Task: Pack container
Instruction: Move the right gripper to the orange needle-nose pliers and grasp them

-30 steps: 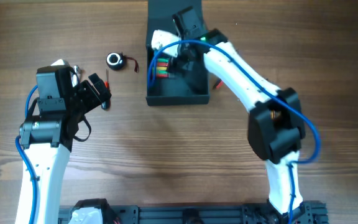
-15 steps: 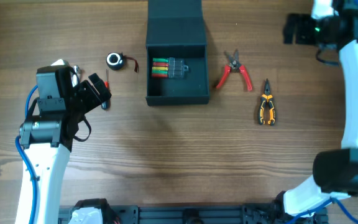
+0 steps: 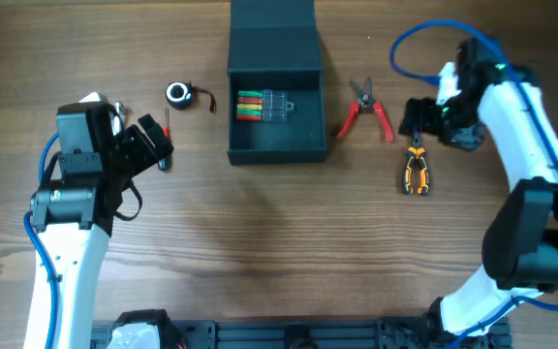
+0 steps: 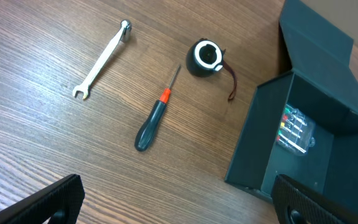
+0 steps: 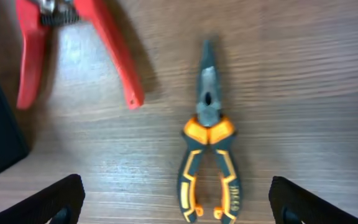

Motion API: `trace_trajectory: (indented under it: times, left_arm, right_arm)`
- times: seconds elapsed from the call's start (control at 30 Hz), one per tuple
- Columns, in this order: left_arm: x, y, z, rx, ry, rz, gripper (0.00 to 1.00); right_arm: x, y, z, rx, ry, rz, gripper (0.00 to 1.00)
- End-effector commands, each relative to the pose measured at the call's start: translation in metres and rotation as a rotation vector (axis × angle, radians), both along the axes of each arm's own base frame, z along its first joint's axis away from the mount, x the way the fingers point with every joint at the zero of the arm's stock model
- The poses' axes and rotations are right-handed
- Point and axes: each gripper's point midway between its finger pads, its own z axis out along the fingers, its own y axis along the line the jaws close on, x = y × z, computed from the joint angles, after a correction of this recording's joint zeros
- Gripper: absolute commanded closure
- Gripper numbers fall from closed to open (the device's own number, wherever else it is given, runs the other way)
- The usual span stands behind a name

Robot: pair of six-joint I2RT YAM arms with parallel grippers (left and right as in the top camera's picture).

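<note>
My right gripper will next go down to the yellow-handled pliers (image 3: pixel 415 171), one finger outside each handle near the joint, since the handles lie lengthwise between my fingers.
The dark teal-grey container (image 3: pixel 303 147) stands open at top centre, its flap lid (image 3: pixel 272 27) folded back; a clear case of coloured bits (image 3: pixel 264 105) lies inside. It also shows in the left wrist view (image 4: pixel 263 146). My right gripper (image 3: pixel 422 121) is open and empty, hovering over the yellow-handled pliers (image 3: pixel 415 171), which lie between its fingers in the right wrist view (image 5: pixel 209 155). Red cutters (image 3: pixel 366 109) lie beside the box (image 5: pixel 79 43). My left gripper (image 3: pixel 153 141) is open and empty, left of the box, over a screwdriver (image 4: pixel 153 117).
A small black round tape measure (image 3: pixel 179 93) with a cord lies left of the box (image 4: pixel 205 57). A silver wrench (image 4: pixel 101 60) lies on the wood beyond the screwdriver. A black rail runs along the table's front edge (image 3: pixel 289 334).
My right arm left the inside of the box, swung out to the far right, then came back down over the pliers. The left arm has not moved.
</note>
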Motion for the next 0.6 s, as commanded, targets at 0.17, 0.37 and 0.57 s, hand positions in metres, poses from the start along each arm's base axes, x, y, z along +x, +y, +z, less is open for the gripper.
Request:
trace_trajectory:
  times: [0.17, 0.37, 0.57]
  left_arm:
    - [0.004, 0.001, 0.008, 0.023, -0.019, -0.013, 0.0]
    - [0.004, 0.001, 0.008, 0.023, -0.019, -0.013, 0.0]
    - [0.004, 0.001, 0.008, 0.023, -0.019, -0.013, 0.0]
  right_arm:
    - [-0.03, 0.001, -0.042, -0.056, 0.098, 0.015, 0.11]
    - [-0.046, -0.003, -0.063, -0.082, 0.135, -0.026, 0.13]
    - [-0.051, -0.011, -0.069, -0.124, 0.145, -0.065, 0.13]
